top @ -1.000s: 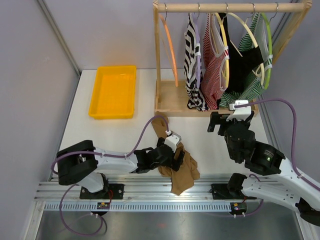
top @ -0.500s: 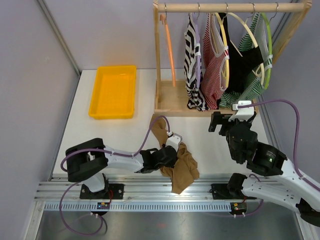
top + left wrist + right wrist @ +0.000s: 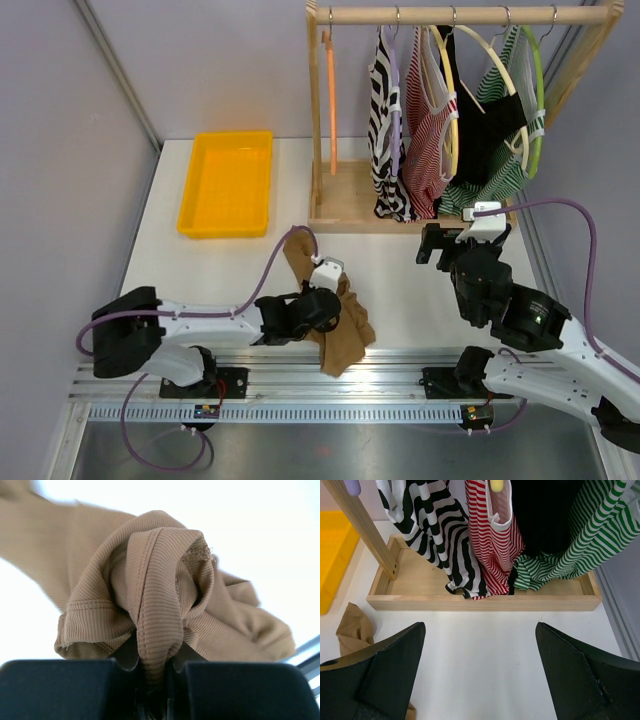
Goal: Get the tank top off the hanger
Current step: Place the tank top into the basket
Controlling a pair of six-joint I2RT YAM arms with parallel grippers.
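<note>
My left gripper lifts the tank top outward over the tray next, then releases it. The yellow tray (image 3: pixel 227 185) lies outward, to the left in the top view.
The tan tank top (image 3: pixel 343 332) lies crumpled on the white table near the front edge, off any hanger. My left gripper (image 3: pixel 333 298) is shut on a fold of it. In the left wrist view the ribbed tan fabric (image 3: pixel 150 580) is pinched between the jaws of the left gripper (image 3: pixel 154 680). An empty orange hanger (image 3: pixel 330 100) hangs at the left end of the wooden rail (image 3: pixel 460 14). My right gripper (image 3: pixel 457 246) hovers open in front of the rack. In the right wrist view the right gripper (image 3: pixel 480 626) has nothing between its fingers.
Other tops hang on hangers along the rail: a zebra one (image 3: pixel 385 130), a red-striped one (image 3: pixel 427 130), a black one (image 3: pixel 488 125) and a green-striped one (image 3: pixel 510 172). The rack's wooden base (image 3: pixel 480 602) lies ahead of the right gripper. A yellow tray (image 3: pixel 226 183) sits at the back left.
My left gripper has shut on the tan tank top and pulled it a little to the left. The orange hanger has swung. The right arm has barely moved.
</note>
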